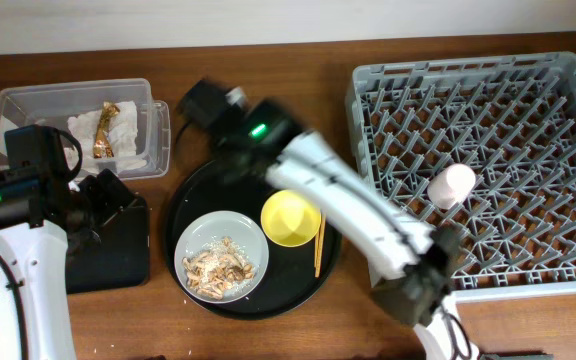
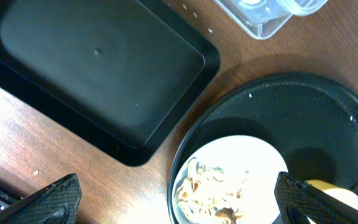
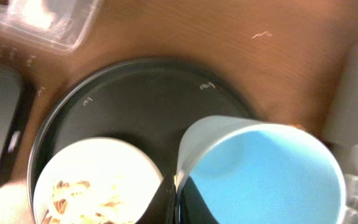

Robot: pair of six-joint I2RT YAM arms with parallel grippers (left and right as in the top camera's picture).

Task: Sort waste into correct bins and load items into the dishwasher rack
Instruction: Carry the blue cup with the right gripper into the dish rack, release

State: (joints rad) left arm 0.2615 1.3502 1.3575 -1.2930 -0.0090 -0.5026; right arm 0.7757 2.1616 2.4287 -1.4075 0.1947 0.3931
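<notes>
I will next move my right gripper to the right in the overhead view, tilt it and lower it onto the rack's wires beside the pink cup (image 1: pixel 452 185), since that spot is empty.
My right gripper (image 3: pixel 176 199) is shut on the rim of the blue cup (image 3: pixel 272 174) and holds it above the round black tray (image 3: pixel 135 93). In the overhead view my blurred right arm hides the cup. My left gripper (image 2: pixel 179 202) is open and empty over the table beside the shallow black tray (image 2: pixel 92 68). The grey plate (image 1: pixel 218 228) holds tan food scraps (image 1: pixel 223 265). The yellow bowl (image 1: pixel 290 218) and chopsticks (image 1: pixel 319 245) lie on the round tray. The pink cup (image 1: pixel 452 185) sits in the dishwasher rack (image 1: pixel 468 70). The clear box (image 1: pixel 68 90) holds the napkin (image 1: pixel 83 125) and gold wrapper (image 1: pixel 105 130).
The shallow black tray (image 1: pixel 118 255) lies at the front left, partly under my left arm. The right arm stretches diagonally over the round tray's right side and the rack's front left corner.
</notes>
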